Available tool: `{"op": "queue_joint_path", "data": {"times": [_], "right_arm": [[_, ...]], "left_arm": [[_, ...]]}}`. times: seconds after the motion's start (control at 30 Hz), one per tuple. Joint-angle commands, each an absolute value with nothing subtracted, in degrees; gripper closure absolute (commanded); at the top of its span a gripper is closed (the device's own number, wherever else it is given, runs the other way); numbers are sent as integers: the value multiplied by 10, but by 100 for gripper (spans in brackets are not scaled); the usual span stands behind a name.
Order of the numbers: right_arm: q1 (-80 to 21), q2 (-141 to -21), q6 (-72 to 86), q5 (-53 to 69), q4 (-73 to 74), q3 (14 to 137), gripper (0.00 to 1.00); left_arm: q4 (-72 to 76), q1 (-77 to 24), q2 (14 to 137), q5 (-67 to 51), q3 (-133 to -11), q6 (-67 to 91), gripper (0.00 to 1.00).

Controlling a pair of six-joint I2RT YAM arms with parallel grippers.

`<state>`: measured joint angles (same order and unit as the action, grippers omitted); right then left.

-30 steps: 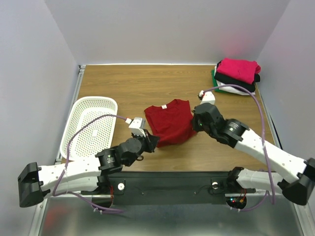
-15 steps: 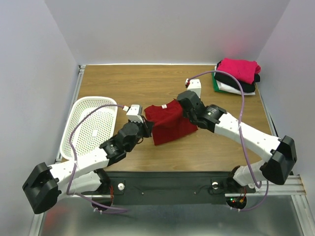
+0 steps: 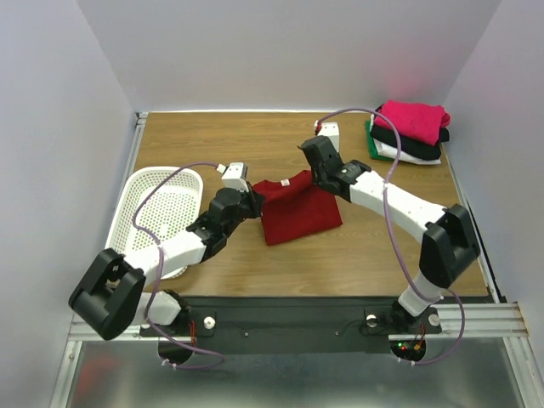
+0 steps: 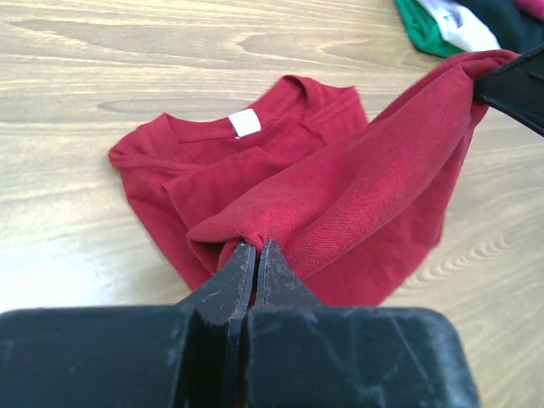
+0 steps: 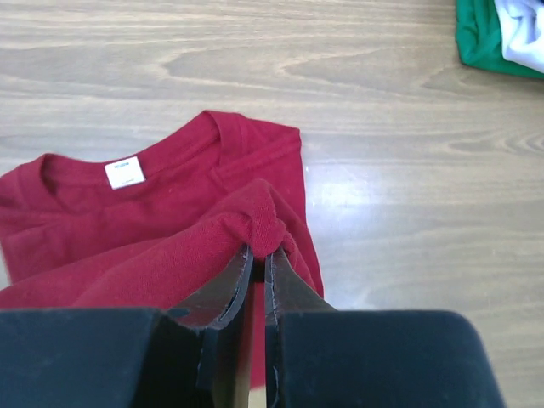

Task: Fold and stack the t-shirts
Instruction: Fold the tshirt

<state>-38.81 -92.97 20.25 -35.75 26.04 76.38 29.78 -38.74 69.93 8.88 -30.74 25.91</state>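
My left gripper carries the red t-shirt's fold outward and down onto the shoulder corner (image 4: pixel 143 146) beside the collar next and releases it there, because the white label (image 4: pixel 246 123) still lies uncovered.
The dark red t-shirt (image 3: pixel 299 212) lies mid-table, collar and white label (image 4: pixel 246 123) on the far side. My left gripper (image 3: pixel 255 198) is shut on its left corner (image 4: pixel 257 246). My right gripper (image 3: pixel 317 180) is shut on the right corner (image 5: pixel 259 251). Between the two, a doubled layer of red cloth hangs raised over the shirt's lower part. At the back right sits a folded stack: bright pink t-shirt (image 3: pixel 414 117) on top, then black (image 3: pixel 410 138), white (image 3: pixel 399 154) and green (image 3: pixel 371 137) edges beneath.
The white perforated basket (image 3: pixel 161 174) stands at the left edge, under the left arm's cable. Grey walls close in the table on three sides. Bare wood shows behind and in front of the red shirt.
Both grippers have carried the red shirt's near hem away from the arm bases toward its collar, lifting that layer over the rest. Both arms have stretched farther out.
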Motion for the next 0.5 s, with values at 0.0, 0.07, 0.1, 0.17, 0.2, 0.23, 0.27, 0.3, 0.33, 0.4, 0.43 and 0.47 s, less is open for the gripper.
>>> {"op": "queue_joint_path", "data": {"times": [0.0,0.07,0.1,0.17,0.2,0.23,0.27,0.3,0.33,0.4,0.43,0.47], "right_arm": [[-357,-972,170,-345,207,810,100],[-349,-995,164,-338,204,824,100],[-342,-1005,162,-331,202,838,99],[-333,-1039,156,-321,200,855,100],[-324,-1049,155,-319,201,870,100],[-321,-1069,151,-317,200,876,100],[-314,-1078,152,-312,200,881,100],[-309,-1088,152,-309,199,887,100],[-306,-1096,152,-305,199,896,99],[-298,-1117,153,-301,199,903,100],[-294,-1121,153,-302,199,906,100],[-292,-1128,153,-300,199,908,100]], "left_arm": [[356,-365,754,50,-355,240,100],[363,-350,779,44,-366,240,100],[366,-345,789,36,-371,240,100],[380,-331,820,28,-383,243,100],[384,-325,830,20,-388,243,100],[390,-322,851,14,-401,240,100],[391,-315,862,4,-409,239,100],[393,-312,873,4,-417,237,100],[395,-310,884,3,-424,235,100],[400,-307,917,-23,-451,229,100],[401,-302,939,-26,-469,227,100],[402,-301,950,-32,-478,226,100]]}}
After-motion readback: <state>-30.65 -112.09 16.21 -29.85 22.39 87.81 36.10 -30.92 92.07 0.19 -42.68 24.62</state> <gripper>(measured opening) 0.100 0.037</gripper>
